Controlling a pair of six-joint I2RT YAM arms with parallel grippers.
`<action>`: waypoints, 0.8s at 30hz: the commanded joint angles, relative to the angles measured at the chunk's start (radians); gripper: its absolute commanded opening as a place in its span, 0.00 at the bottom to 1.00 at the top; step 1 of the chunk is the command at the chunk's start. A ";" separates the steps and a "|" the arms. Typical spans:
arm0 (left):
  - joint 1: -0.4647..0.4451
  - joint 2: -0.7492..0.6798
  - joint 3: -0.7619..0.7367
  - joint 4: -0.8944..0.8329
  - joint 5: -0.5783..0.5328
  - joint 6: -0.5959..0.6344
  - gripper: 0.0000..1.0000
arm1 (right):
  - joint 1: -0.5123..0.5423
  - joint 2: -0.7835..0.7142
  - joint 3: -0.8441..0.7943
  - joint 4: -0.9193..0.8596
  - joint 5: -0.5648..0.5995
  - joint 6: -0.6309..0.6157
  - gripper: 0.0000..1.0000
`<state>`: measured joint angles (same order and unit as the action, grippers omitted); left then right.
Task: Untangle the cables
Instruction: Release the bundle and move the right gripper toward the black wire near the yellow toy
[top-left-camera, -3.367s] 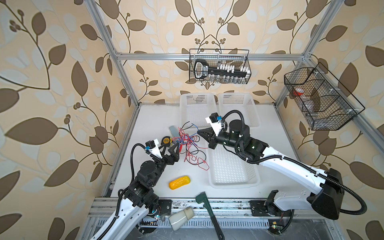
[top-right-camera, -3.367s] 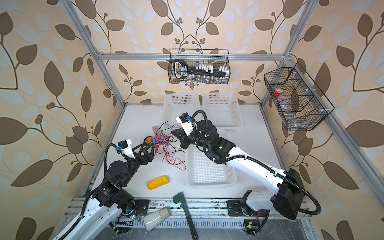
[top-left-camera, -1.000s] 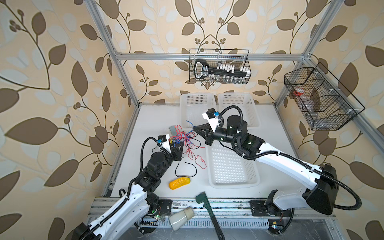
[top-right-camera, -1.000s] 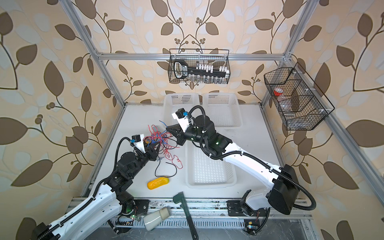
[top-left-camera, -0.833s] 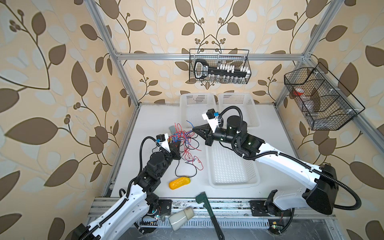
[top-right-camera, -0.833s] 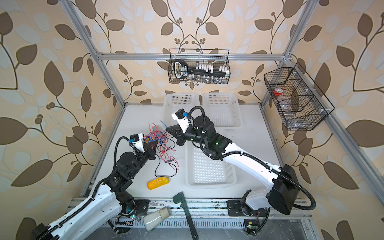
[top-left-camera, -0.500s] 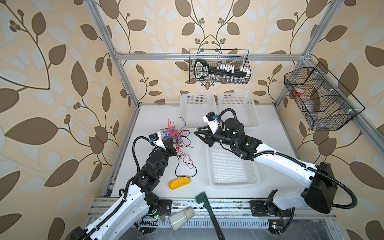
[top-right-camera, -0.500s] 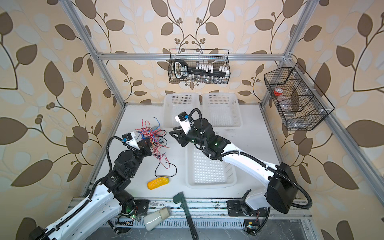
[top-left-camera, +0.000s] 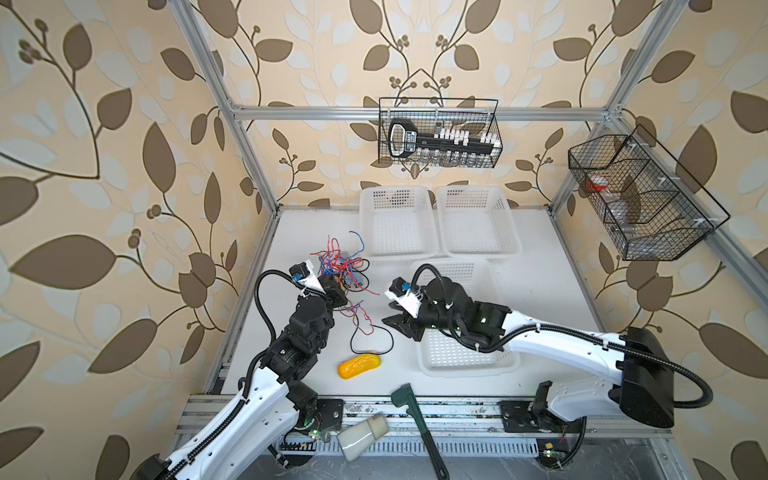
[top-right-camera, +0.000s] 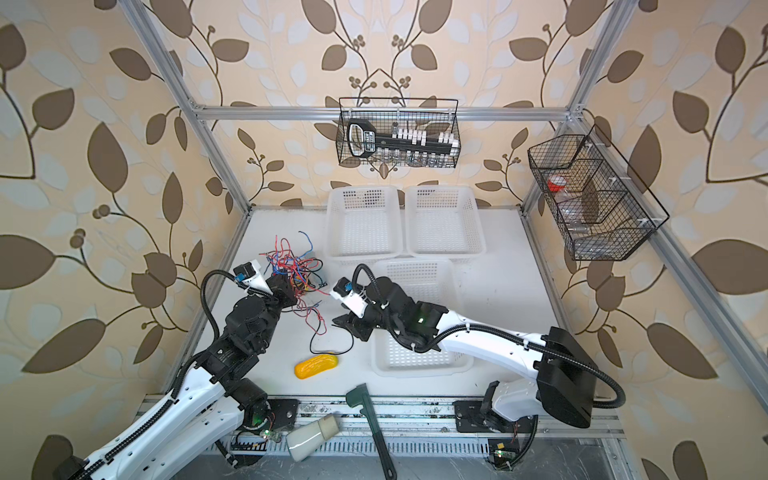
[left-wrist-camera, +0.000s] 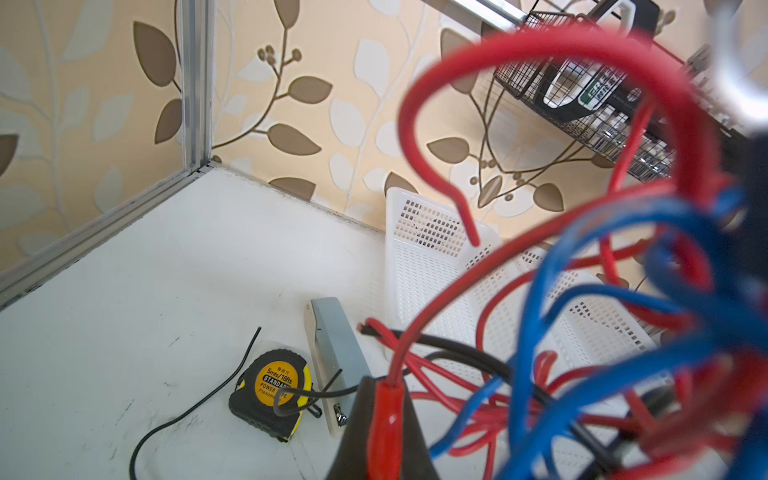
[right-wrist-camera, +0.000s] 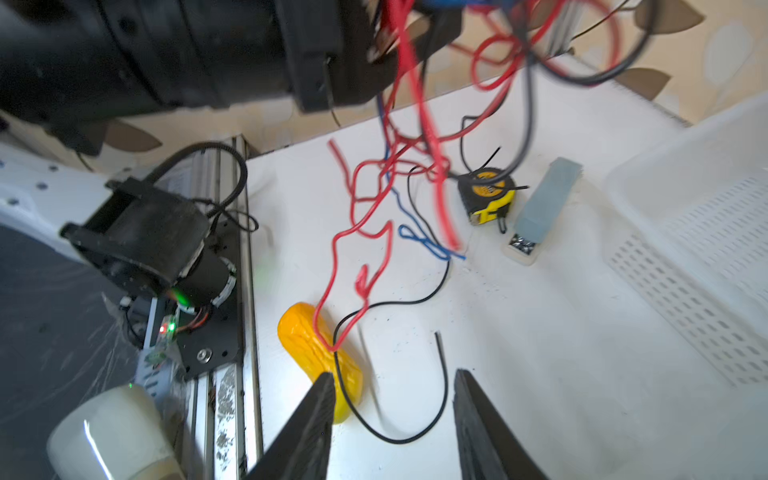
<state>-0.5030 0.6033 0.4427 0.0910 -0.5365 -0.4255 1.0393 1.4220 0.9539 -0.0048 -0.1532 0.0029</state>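
My right gripper lowers and moves back toward the corn-shaped toy next, onto the black loop's bend (top-left-camera: 366, 353) (right-wrist-camera: 366, 424) beside it, since that part of the loop lies clear of the red wires.
The cables (top-left-camera: 338, 266) (top-right-camera: 293, 264) are a tangle of thin red, blue and black wires. Most of the tangle hangs off the table from my left gripper (top-left-camera: 336, 291) (top-right-camera: 286, 293). In the left wrist view a red strand runs between the tips of this gripper (left-wrist-camera: 384, 386), which is shut on it, and red and blue loops (left-wrist-camera: 540, 39) fill the view. Loose ends trail onto the table, among them a black loop (right-wrist-camera: 445, 386). My right gripper (top-left-camera: 399, 328) (top-right-camera: 349, 326) (right-wrist-camera: 394, 374) is open above that loop and holds nothing.
A yellow corn-shaped toy (top-left-camera: 359, 365) (right-wrist-camera: 316, 353) lies under trailing strands. A tape measure (left-wrist-camera: 276, 388) (right-wrist-camera: 486, 193) and a grey stapler (left-wrist-camera: 336, 345) sit below the tangle. A white basket (top-left-camera: 469, 370) lies under my right arm, with two baskets (top-left-camera: 395, 195) behind. A green hatchet (top-left-camera: 415, 415) and a cup (top-left-camera: 361, 434) lie on the front rail.
My left gripper closed on the cables and lifted the tangle up and back to the left. My right gripper opened, let go of the tangle and drew back toward the front.
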 joint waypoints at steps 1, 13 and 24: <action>0.002 -0.022 0.068 -0.043 -0.128 -0.022 0.00 | 0.053 0.073 -0.004 -0.028 0.001 -0.073 0.47; 0.004 -0.054 0.115 -0.232 -0.338 -0.108 0.00 | 0.083 0.286 0.027 0.018 -0.065 -0.011 0.47; 0.004 -0.081 0.085 -0.226 -0.295 -0.108 0.00 | 0.074 0.387 0.073 0.093 -0.107 0.023 0.45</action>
<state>-0.5026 0.5377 0.5201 -0.1646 -0.8108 -0.5053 1.1164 1.7847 0.9890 0.0540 -0.2333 0.0246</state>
